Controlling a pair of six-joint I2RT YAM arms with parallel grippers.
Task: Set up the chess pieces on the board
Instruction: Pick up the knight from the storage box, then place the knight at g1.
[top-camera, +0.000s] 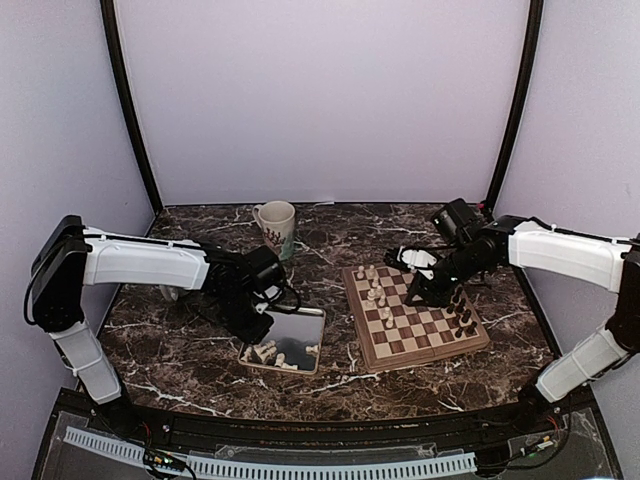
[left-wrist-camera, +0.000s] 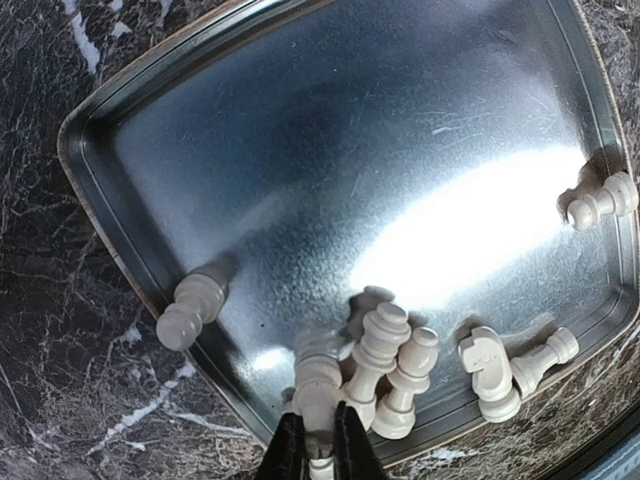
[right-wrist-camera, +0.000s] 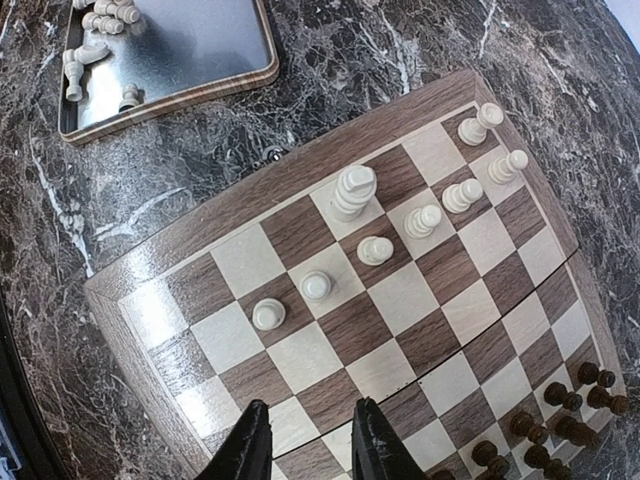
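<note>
The cream piece in my left gripper will go up and across next, then down onto the dark square by the board's near corner, since that's to its right in the top view.
The board lies right of centre; it also fills the right wrist view. Several cream chess pieces stand on its left rows, and a taller one stands behind them. My left gripper is shut on a cream piece at the near edge of the silver tray. More cream pieces lie beside it in the tray. My right gripper is open and empty above the middle of the board, and it shows in the top view.
Dark brown pieces stand along the board's right side. A cream mug stands at the back behind the tray. A loose cream piece lies on the tray's left rim. The table is dark marble.
</note>
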